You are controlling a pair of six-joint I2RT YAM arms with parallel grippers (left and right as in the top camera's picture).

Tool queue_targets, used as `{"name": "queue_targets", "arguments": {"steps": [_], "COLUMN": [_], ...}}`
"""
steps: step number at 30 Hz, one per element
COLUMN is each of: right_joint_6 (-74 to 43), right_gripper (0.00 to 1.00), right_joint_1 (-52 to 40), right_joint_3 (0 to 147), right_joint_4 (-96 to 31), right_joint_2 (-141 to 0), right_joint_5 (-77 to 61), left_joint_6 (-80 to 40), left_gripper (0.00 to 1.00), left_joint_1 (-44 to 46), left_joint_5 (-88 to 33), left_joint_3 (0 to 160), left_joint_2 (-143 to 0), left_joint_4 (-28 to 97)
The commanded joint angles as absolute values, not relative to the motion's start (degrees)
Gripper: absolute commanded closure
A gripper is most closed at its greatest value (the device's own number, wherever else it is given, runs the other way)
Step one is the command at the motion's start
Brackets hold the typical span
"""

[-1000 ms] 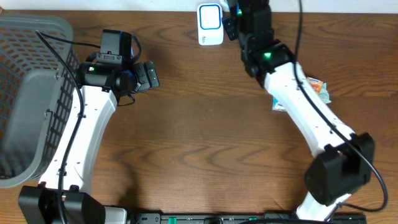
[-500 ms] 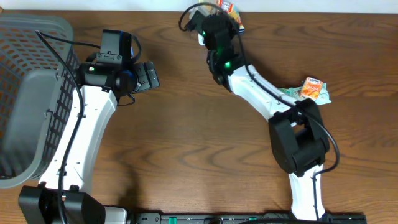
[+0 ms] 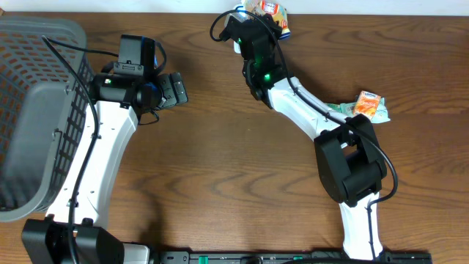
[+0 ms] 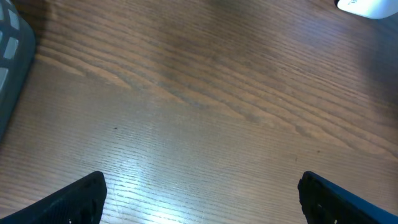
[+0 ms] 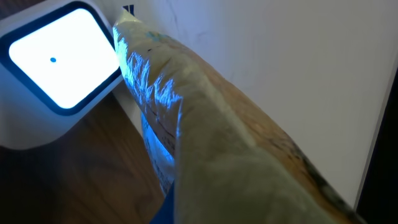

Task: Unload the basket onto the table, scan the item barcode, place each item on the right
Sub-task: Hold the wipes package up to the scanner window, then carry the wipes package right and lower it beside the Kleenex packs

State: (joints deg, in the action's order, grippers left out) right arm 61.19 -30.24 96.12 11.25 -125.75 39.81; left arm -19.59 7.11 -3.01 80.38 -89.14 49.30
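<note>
The right gripper lifts from the scanner and comes back next, then lowers beside the orange and green packet. Blue light already glints on the item.
The item is a crinkly snack packet (image 3: 272,9), orange and blue in the overhead view. My right gripper (image 3: 258,23) is shut on it at the table's far edge. In the right wrist view the packet (image 5: 217,143) fills the middle and lower right of the frame and hides the fingers; blue light glints on its left face. The white scanner (image 5: 56,62) stands just left of it with its window lit. From overhead the scanner (image 3: 238,15) is mostly hidden under the right arm. My left gripper (image 3: 176,89) hovers open over bare wood, far left of the scanner, with nothing between its fingertips (image 4: 81,199).
A grey mesh basket (image 3: 37,44) takes up the left end of the table. Another orange and green packet (image 3: 366,105) lies at the right, beside the right arm's elbow. A white corner of the scanner (image 4: 367,5) shows at the top of the left wrist view.
The right arm has swung left with the packet, from right of the scanner to over it, so the scanner is now mostly covered. The left arm has not moved.
</note>
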Motion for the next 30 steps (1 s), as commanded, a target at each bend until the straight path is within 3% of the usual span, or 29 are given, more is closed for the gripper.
{"name": "queue_targets", "arguments": {"steps": [1,8,13,23,30], "right_joint_6": [61.82,57.10,47.90,14.55,1.17], "right_gripper": [0.99,0.99,0.99,0.99,0.99], "right_joint_1": [-31.35,-31.29,-30.13,-22.44,-9.98], "right_joint_3": [97.14,97.14,97.14,97.14,97.12], "right_joint_4": [11.27,9.85,-2.52,-33.47,-55.90], "right_joint_2": [-125.58,-122.32,-115.13,-97.14,-92.90], "right_joint_5": [42.37,44.71,40.80,9.43,-7.03], "left_joint_6": [-19.53,-19.51,-19.53,-19.53,-19.53], "left_gripper": [0.03,0.02,0.02,0.03,0.02], "left_joint_1": [6.81,6.81,6.81,6.81,6.81], "left_joint_5": [-2.28,-2.28,-2.28,-2.28,-2.28], "left_joint_3": [80.49,80.49,80.49,80.49,80.49], "left_joint_2": [-89.60,-89.60,-89.60,-89.60,-89.60], "left_joint_4": [49.47,49.47,49.47,49.47,49.47]}}
